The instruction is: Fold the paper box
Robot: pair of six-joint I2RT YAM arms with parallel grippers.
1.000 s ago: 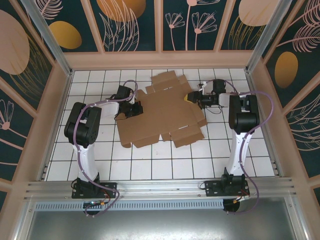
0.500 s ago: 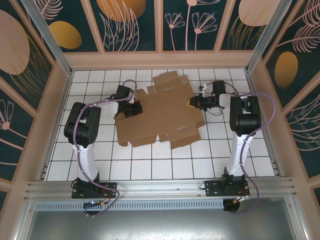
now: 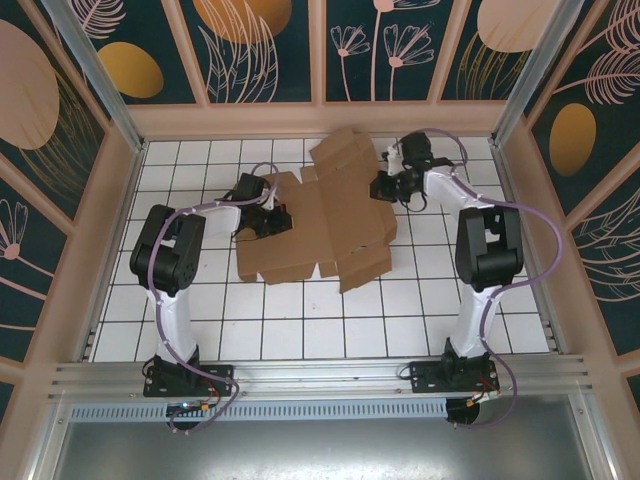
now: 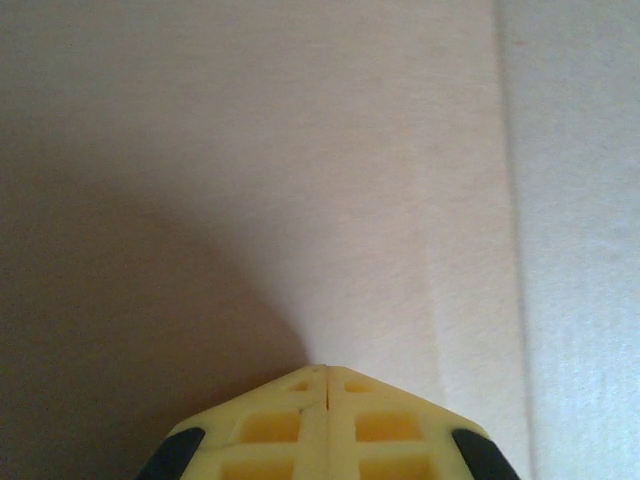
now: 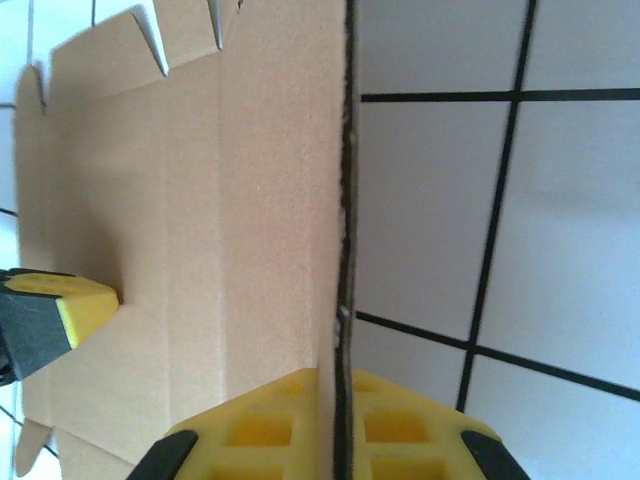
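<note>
My right gripper moves toward my left gripper and over the sheet's middle crease (image 3: 326,215) (image 5: 221,230) next. It then releases the sheet's edge, because the raised part of the sheet still leans open.
The paper box (image 3: 320,225) is a wide brown die-cut sheet on the white tiled table, its left part flat and its right part raised. My right gripper (image 3: 383,186) is shut on the sheet's raised right edge; in the right wrist view the cardboard (image 5: 230,200) runs edge-on between the yellow fingers (image 5: 400,420) of that gripper (image 5: 340,372). My left gripper (image 3: 272,222) is shut with nothing in it, its tip (image 4: 328,368) pressed down on the flat cardboard (image 4: 300,150). Its yellow finger (image 5: 70,305) shows on the sheet in the right wrist view.
White tiles with black grout (image 5: 500,200) lie right of the raised edge. Patterned walls with a wooden frame (image 3: 320,120) close in the back and both sides. An aluminium rail (image 3: 320,375) runs along the near edge by the arm bases.
My right gripper has moved up and towards the back wall, lifting the sheet's right side so the sheet looks narrower. The left gripper has stayed pressing on the left part.
</note>
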